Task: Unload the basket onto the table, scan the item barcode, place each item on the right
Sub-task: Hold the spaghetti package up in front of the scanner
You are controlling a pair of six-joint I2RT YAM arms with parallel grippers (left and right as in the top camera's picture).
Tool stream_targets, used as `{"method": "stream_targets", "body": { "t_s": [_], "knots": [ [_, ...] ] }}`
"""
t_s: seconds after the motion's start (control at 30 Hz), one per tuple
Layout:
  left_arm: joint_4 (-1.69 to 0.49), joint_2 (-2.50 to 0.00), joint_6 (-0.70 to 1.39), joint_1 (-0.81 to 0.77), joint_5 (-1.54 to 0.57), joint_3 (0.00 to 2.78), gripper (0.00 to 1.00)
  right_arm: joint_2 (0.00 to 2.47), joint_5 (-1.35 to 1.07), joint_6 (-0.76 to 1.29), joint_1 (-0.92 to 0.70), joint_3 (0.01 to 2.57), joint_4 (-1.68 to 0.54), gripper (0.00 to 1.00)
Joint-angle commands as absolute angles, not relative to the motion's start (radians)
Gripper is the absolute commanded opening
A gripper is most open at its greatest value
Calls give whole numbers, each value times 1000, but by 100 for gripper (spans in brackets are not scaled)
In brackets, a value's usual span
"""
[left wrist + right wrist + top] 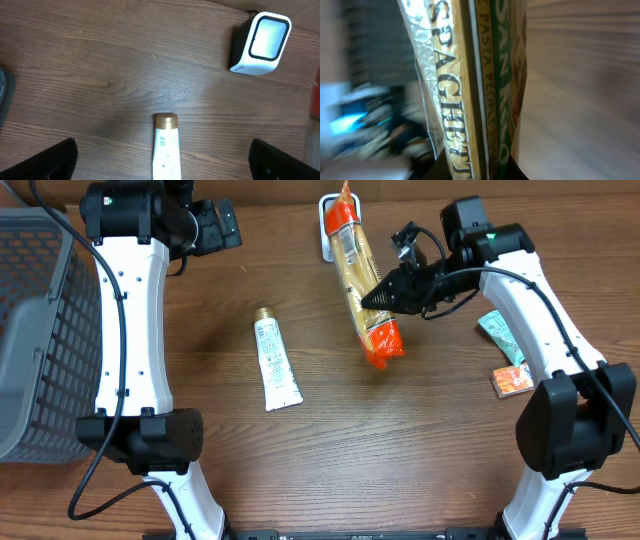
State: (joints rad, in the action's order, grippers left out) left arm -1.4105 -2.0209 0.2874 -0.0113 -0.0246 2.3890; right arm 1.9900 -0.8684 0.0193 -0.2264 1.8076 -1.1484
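My right gripper will next move across and down by way of the scanner point(327, 228) to let go, because bare tabletop by the teal packet is to its right in the overhead view.
A long spaghetti packet point(358, 275) with orange ends hangs tilted above the table. My right gripper point(385, 295) is shut on its lower part. The packet's upper end lies over the white barcode scanner point(327, 228), hiding most of it. In the right wrist view the packet point(470, 75) fills the middle, pinched between my dark fingers point(440, 167) at the bottom edge. My left gripper point(222, 225) is open at the back left and holds nothing. Its wrist view shows the scanner point(261, 43) and a white tube point(166, 147) with a gold cap below the wide-open left gripper point(167, 159).
A grey mesh basket point(35, 330) stands at the left edge. The white tube point(275, 363) lies mid-table. A teal packet point(498, 335) and a small orange box point(512, 380) lie at the right, under the right arm.
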Motion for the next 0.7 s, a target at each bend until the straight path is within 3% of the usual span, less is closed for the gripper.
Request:
{"method": "stream_targets", "body": {
  "t_s": [0.0,0.23,0.4,0.67],
  "knots": [
    [-1410,-2023,276,-14,-19,2392,100,1926,-397,213,-290,1952,-1127,3],
    [-1410,-2023,276,-14,-19,2392,100,1977,126,225,-402,2078,-1111,3],
    [-1410,-2023,276,-14,-19,2392,100,2077,447,135,-458,2078,-992,4],
    [-1410,-2023,276,-14,-19,2392,100,2219,764,-114,-525,2077,-742,4]
  ]
}}
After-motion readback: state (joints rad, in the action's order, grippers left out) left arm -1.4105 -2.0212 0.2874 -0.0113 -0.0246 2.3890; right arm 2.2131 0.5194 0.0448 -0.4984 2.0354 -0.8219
